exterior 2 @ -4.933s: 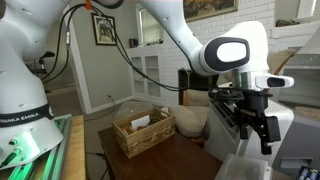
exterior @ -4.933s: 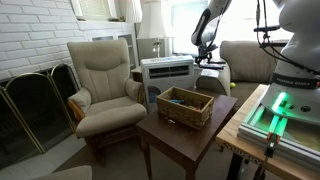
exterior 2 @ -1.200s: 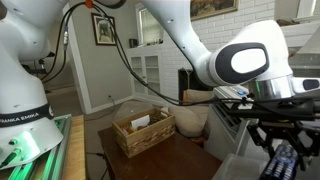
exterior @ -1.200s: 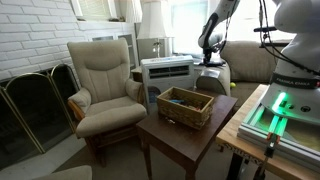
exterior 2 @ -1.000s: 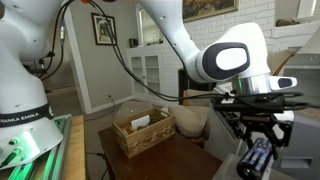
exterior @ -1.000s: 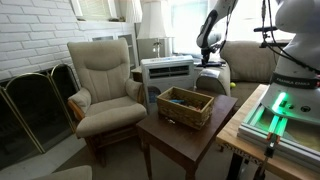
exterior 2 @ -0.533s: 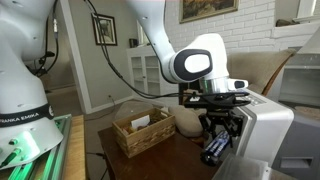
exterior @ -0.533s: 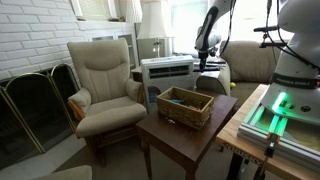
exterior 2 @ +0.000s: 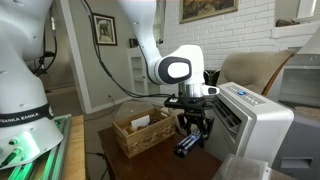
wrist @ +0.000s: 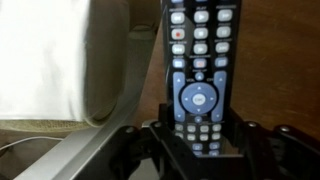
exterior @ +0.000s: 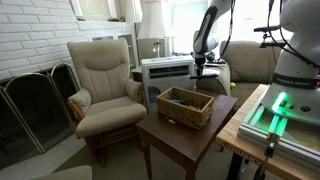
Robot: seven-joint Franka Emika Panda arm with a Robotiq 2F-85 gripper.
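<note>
The dark table is bare beside the wicker basket (exterior 2: 142, 130), so the robot will lower its gripper to that open wood and let go of the black remote control there.
My gripper (wrist: 197, 140) is shut on a black remote control (wrist: 197, 70) with a blue button ring; the remote sticks out ahead of the fingers in the wrist view. In an exterior view the gripper (exterior 2: 192, 128) hangs just right of the wicker basket (exterior 2: 142, 130), holding the remote (exterior 2: 187, 146) tilted downward over the dark wooden table (exterior 2: 160, 162). In an exterior view the gripper (exterior: 199, 68) sits above the table's far edge, behind the basket (exterior: 184, 105).
A white air-conditioner unit (exterior 2: 255, 115) stands close to the right of the gripper. A beige armchair (exterior: 103, 80) is beside the table (exterior: 190, 134). A cushion (wrist: 60, 60) fills the left of the wrist view. A fireplace screen (exterior: 35, 105) stands by the brick wall.
The arm has swung with the remote from over the sofa arm leftward and down toward the table, beside the basket. The grip has closed on the remote.
</note>
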